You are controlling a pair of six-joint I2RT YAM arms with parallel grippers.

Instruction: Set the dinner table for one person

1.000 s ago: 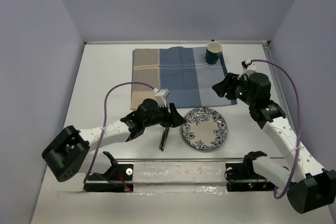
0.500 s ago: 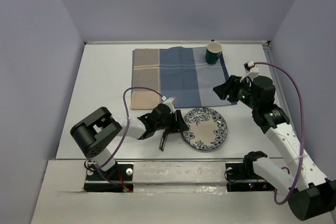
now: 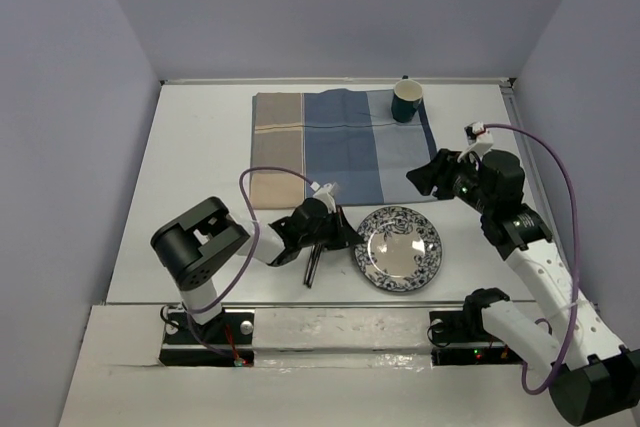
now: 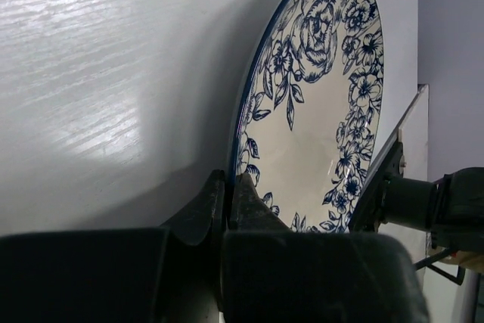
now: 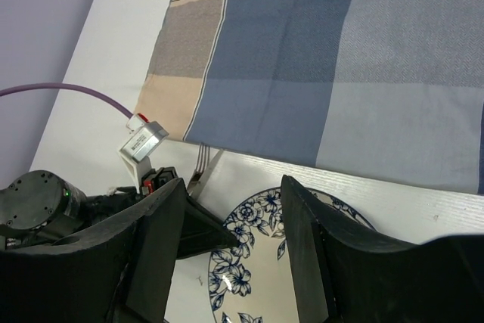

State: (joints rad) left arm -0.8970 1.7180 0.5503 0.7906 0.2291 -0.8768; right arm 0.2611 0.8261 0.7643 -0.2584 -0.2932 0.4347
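The placemat's dark blue band (image 3: 343, 148), its middle part, is still empty. My left gripper will next move the plate up and outward, then down onto that band.
A blue-and-white floral plate (image 3: 400, 249) is held just above the white dinner table (image 3: 200, 167), just in front of the striped placemat (image 3: 340, 142). My left gripper (image 3: 349, 237) is shut on the plate's left rim. In the left wrist view the rim (image 4: 249, 104) runs down between the two closed fingers of the left gripper (image 4: 229, 187). My right gripper (image 3: 425, 175) hangs open above the placemat's near right corner and holds nothing. In the right wrist view the plate (image 5: 257, 262) shows between that gripper's (image 5: 234, 181) fingers.
A dark green cup (image 3: 407, 102) stands on the placemat's far right corner. A fork and knife (image 3: 313, 262) lie side by side left of the plate, under my left arm; their tips (image 5: 203, 160) point at the placemat (image 5: 318, 58).
My left gripper has closed on the plate's left rim, and the plate has slid a little to the right. The left arm has folded closer in. The right arm has barely moved.
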